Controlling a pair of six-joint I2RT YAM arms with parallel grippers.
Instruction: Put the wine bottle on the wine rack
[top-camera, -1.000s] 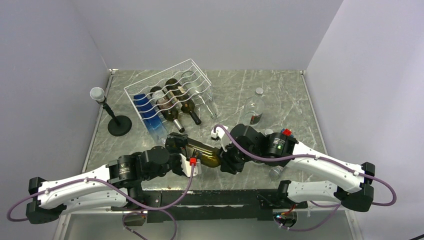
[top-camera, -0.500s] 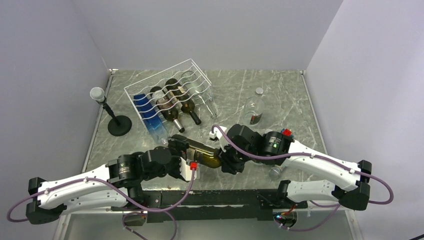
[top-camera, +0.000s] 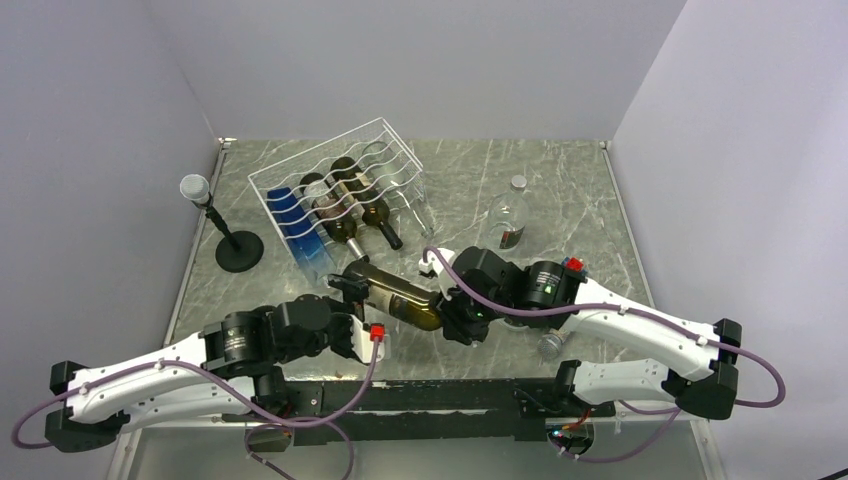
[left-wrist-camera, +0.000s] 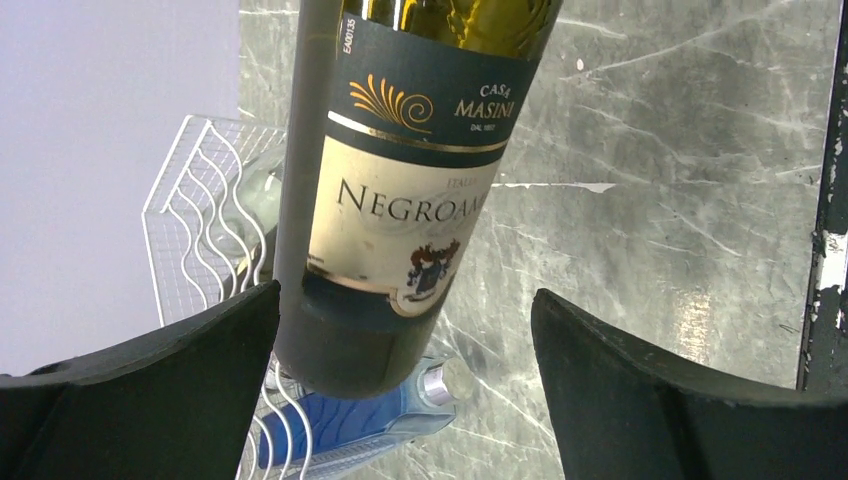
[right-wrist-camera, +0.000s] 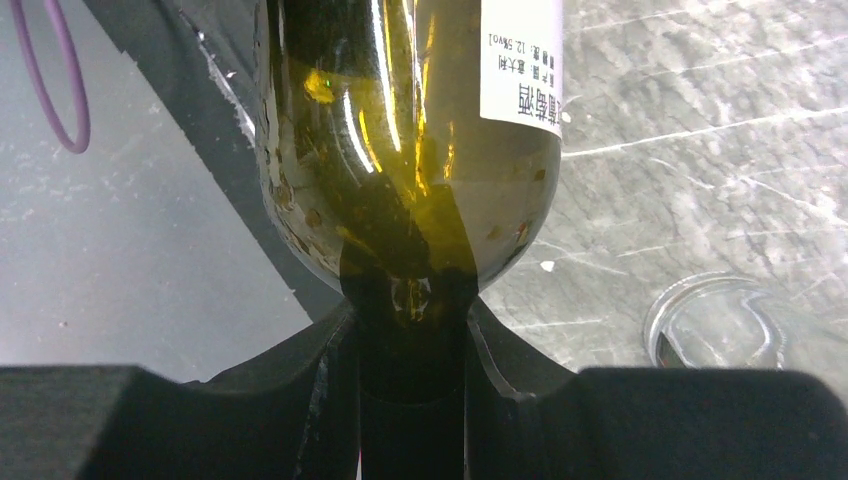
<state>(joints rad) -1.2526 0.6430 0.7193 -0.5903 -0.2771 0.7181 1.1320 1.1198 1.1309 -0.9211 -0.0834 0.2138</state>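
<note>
The bare top wires at the rack's far end (top-camera: 391, 168) are farther outward, so my right gripper will swing outward next, turn, and let go of the bottle there.
A dark green wine bottle (top-camera: 392, 296) with a black and cream label (left-wrist-camera: 405, 190) hangs tilted above the table, its base toward the white wire wine rack (top-camera: 262, 185). My right gripper (top-camera: 452, 312) is shut on the bottle's neck (right-wrist-camera: 410, 330). My left gripper (top-camera: 345, 305) is open; in the left wrist view its fingers (left-wrist-camera: 140, 390) stand wide on either side of the bottle's base, apart from it. The rack (left-wrist-camera: 200, 220) holds a blue bottle (top-camera: 295, 225) and two dark bottles (top-camera: 350, 200).
A black round-based microphone stand (top-camera: 238, 250) stands left of the rack. A clear bottle (top-camera: 512, 220) stands upright at the back right. Another clear bottle (top-camera: 552, 345) lies under the right arm and also shows in the right wrist view (right-wrist-camera: 720, 325).
My left arm has drawn back toward the near left, away from the bottle. My right gripper has held the bottle in about the same place.
</note>
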